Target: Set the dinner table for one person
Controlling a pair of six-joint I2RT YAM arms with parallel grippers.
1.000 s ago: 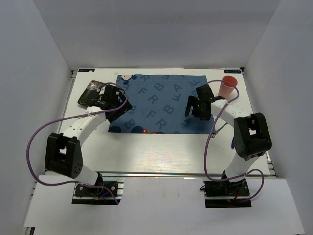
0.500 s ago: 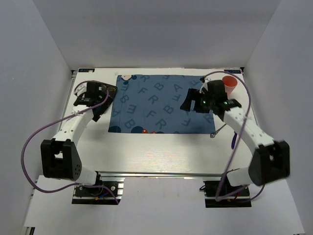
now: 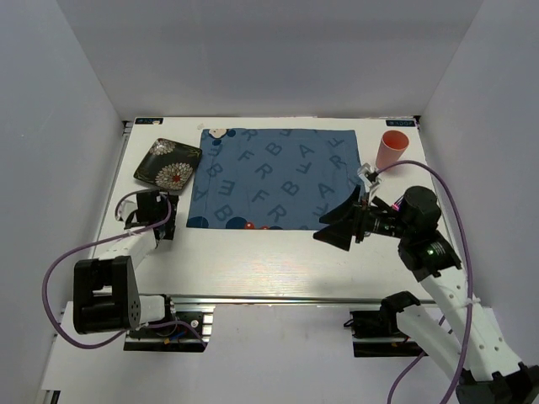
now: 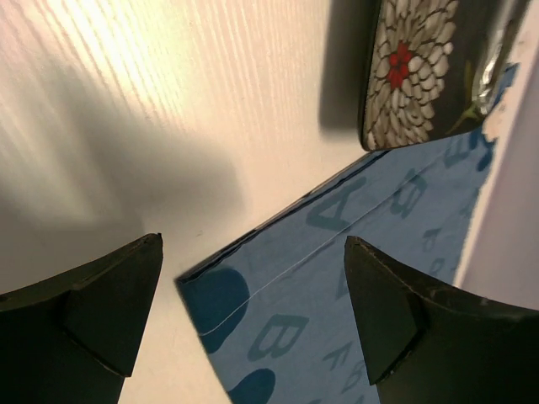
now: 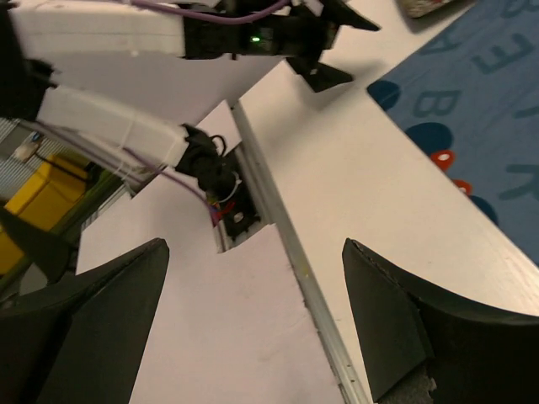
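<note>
Next, my left gripper moves outward from beside the mat corner onto the plate's near corner [image 3: 176, 187] [image 4: 370, 145], because the open fingers frame only mat and table.
The dinner table [image 3: 278, 261] is a white top with a metal rail [image 5: 290, 252] along its near edge. My left gripper [image 3: 160, 215] hangs open and empty low over the table, just left of the near left corner of the blue lettered mat [image 3: 274, 177]. In the left wrist view that mat corner [image 4: 286, 278] lies between the wide-apart jaws of the left gripper [image 4: 253, 316]. My right gripper [image 3: 337, 227] is raised, open and empty, near the mat's near right corner, facing left. In the right wrist view the right gripper [image 5: 253, 324] frames the rail.
A black square plate with white flowers [image 3: 168, 162] sits at the back left beside the mat; it also shows in the left wrist view [image 4: 413, 67]. An orange cup [image 3: 392, 150] stands at the back right. White walls close in three sides of the table.
Both arms have drawn back toward the near edge. The left gripper left the plate and dropped beside the mat's corner. The right gripper left the cup area, rose and turned left.
</note>
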